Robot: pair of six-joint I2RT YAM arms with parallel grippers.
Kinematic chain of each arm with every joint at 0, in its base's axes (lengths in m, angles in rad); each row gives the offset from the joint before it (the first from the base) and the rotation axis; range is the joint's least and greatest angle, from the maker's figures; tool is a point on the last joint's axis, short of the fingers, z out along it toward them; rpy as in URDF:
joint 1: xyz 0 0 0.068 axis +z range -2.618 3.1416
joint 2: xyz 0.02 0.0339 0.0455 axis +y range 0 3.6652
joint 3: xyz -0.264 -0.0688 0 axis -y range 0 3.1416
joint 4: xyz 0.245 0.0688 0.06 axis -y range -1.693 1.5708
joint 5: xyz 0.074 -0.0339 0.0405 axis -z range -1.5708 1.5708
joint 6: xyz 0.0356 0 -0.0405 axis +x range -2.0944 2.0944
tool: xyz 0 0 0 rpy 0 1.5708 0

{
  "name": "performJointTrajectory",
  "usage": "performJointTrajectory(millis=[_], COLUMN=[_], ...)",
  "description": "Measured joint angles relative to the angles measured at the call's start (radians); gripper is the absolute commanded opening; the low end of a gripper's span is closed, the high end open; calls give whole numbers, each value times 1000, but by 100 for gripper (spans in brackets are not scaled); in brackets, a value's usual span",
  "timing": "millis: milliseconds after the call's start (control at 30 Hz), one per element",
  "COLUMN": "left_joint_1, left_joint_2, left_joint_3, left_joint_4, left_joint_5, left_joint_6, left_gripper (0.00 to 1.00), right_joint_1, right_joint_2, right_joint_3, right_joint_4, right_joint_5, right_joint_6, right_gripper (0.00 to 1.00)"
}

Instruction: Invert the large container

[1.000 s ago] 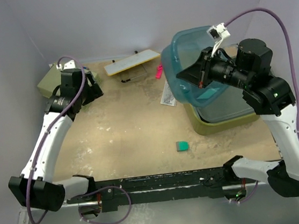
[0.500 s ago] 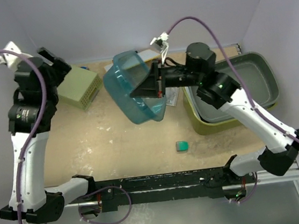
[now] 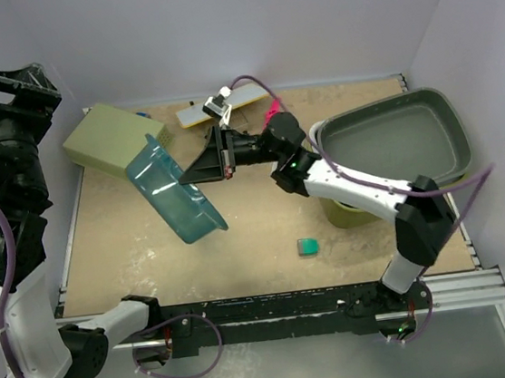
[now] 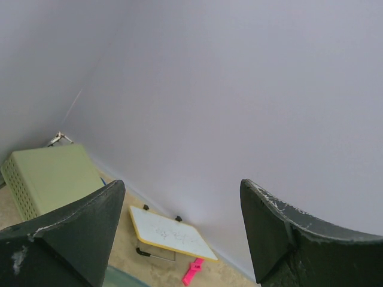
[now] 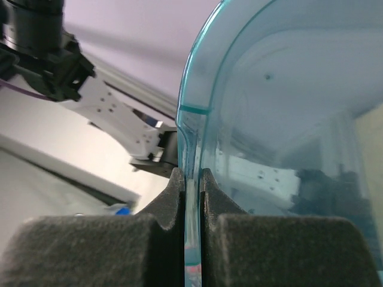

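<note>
I should next turn the tilted tub flat with my right gripper, lower it to the bare tabletop by the basket, below that gripper, and release the tub's rim.
The large container [image 3: 350, 214] is the olive-green tub at the right. Only a strip of its near wall shows, under the dark grey tub [image 3: 393, 141] nested in it and behind my right arm. My right gripper [image 3: 201, 169] [image 5: 190, 179] is shut on the wall of a translucent teal tub [image 3: 177, 198] [image 5: 287, 119]. It holds the tub tilted on edge over the left middle of the table, away from the large container. My left gripper [image 3: 8, 82] [image 4: 179, 233] is raised high at the far left, open, with nothing between its fingers.
A pale yellow-green basket [image 3: 105, 137] [image 4: 51, 176] lies upside down at the back left. A small whiteboard [image 3: 222, 106] [image 4: 170, 233] and a pink piece [image 3: 270, 114] [image 4: 192, 271] lie by the back wall. A small teal block [image 3: 307, 247] sits near the front middle.
My right arm has swung left, carrying the teal tub from above the grey tub to the left middle. My left arm has risen up and back to the far left.
</note>
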Motion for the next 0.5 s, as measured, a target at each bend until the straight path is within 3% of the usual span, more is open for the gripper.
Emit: performJointTrajectory(millis=[267, 500], left_joint_1=[0, 0], left_joint_2=[26, 52], left_joint_3=[30, 14], left_joint_4=[-16, -39], left_joint_5=[27, 100], left_joint_6=[6, 5], left_gripper=[75, 75], right_joint_1=[15, -19], right_joint_2=[209, 225], right_joint_3=[-84, -272], right_joint_4=[624, 797], right_joint_5=[2, 79], right_joint_6=[475, 611], right_gripper=[0, 0])
